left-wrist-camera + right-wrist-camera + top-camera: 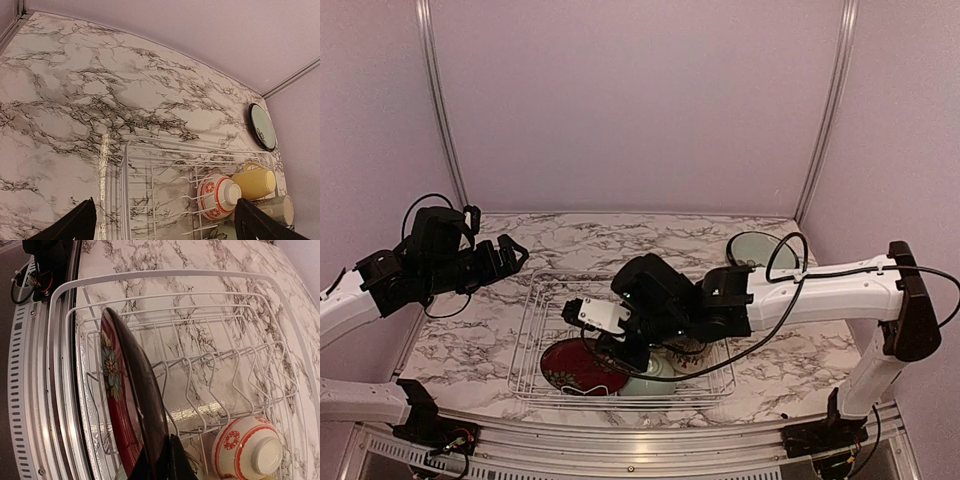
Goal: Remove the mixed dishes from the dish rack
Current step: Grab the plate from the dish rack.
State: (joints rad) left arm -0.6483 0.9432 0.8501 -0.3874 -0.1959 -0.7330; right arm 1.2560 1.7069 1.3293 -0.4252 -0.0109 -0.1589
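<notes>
My right gripper needs to lift the floral plate past the dish rack's wires, then move it outward and down and release it onto the teal plate [758, 250], whose top side is empty.
The dish rack [532, 335] sits mid-table. In it the dark red floral plate [117, 405] stands on edge at the near side. My right gripper [162, 457] is shut on that plate's rim, one finger on each face. Beside it in the rack lie a white-and-red bowl [247, 447], a small yellow cup [255, 182], a cream mug [279, 210] and a pale green bowl [646, 385]. The black-rimmed teal plate [758, 250] lies on the table at the back right, outside the rack. My left gripper [167, 222] hangs open over the table left of the rack, holding nothing.
The marble tabletop [620, 240] is enclosed by lilac walls at the back and sides. The rack's upright wire prongs [215, 375] stand beside the held plate. The metal front rail [620, 450] runs along the near edge.
</notes>
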